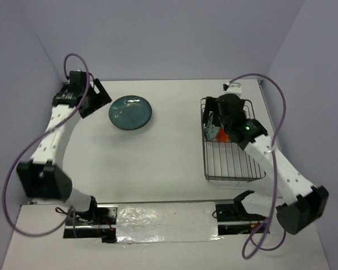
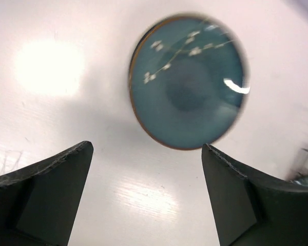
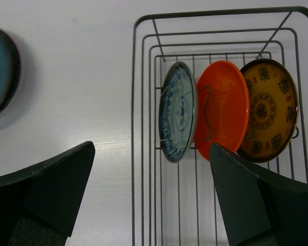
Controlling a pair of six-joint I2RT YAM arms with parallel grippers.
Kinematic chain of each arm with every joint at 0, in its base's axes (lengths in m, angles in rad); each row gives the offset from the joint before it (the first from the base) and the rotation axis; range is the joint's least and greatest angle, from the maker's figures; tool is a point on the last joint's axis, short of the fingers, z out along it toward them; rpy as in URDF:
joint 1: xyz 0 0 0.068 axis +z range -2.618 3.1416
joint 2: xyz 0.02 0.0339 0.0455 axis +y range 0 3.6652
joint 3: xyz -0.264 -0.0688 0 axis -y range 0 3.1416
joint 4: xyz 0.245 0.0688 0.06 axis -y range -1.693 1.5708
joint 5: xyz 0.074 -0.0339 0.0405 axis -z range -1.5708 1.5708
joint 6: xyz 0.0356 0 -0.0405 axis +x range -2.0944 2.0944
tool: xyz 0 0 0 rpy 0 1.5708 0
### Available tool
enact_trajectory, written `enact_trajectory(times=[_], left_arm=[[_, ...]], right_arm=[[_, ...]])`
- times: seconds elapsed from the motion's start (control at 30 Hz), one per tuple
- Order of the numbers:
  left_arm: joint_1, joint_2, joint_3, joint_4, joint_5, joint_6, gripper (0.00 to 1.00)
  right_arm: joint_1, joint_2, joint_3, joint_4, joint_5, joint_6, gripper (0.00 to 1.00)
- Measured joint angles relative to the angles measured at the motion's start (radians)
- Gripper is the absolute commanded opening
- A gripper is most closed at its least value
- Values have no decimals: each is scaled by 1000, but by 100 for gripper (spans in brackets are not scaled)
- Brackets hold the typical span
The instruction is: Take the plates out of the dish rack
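My right gripper should next bring its open fingers astride the patterned plate's upper rim down beside the orange plate (image 1: 216, 129) (image 3: 194, 120) and close, because the blue-white patterned plate stands upright below.
A dark teal plate (image 1: 130, 112) lies flat on the table left of centre; it also shows in the left wrist view (image 2: 187, 82) and at the left edge of the right wrist view (image 3: 0, 72). My left gripper (image 1: 96, 98) is open and empty, just left of it. The wire dish rack (image 1: 232, 163) stands at the right. Three small plates stand upright in its far end: blue-white patterned (image 3: 177, 119), orange (image 3: 223, 110) and yellow-brown (image 3: 267, 110). My right gripper (image 1: 222, 115) is open and empty, hovering above these plates. No other plates are in view.
The rack's near part (image 3: 215, 205) holds only bare wires. Purple-grey walls close the table at the back and sides. Arm cables loop beside both arms.
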Motion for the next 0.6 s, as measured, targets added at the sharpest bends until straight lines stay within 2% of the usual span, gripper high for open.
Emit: enact_trajectory(times=[0.07, 0.17, 0.27, 0.37, 0.47, 0.6], left_arm=[[-6, -210, -95, 69, 11, 56, 100], [-20, -394, -213, 120, 39, 123, 100], [-40, -551, -359, 127, 56, 189, 100], [-46, -630, -500, 128, 53, 241, 100], [-50, -647, -612, 114, 52, 268, 100], [-60, -636, -631, 113, 53, 288, 100]], right_arm=[[-5, 108, 39, -1, 47, -8, 91], [-16, 217, 66, -25, 99, -20, 75], [-40, 296, 93, -29, 163, -42, 66], [-71, 346, 119, -29, 202, -68, 59], [-95, 400, 145, -26, 211, -89, 56], [-108, 473, 154, -28, 206, -106, 53]])
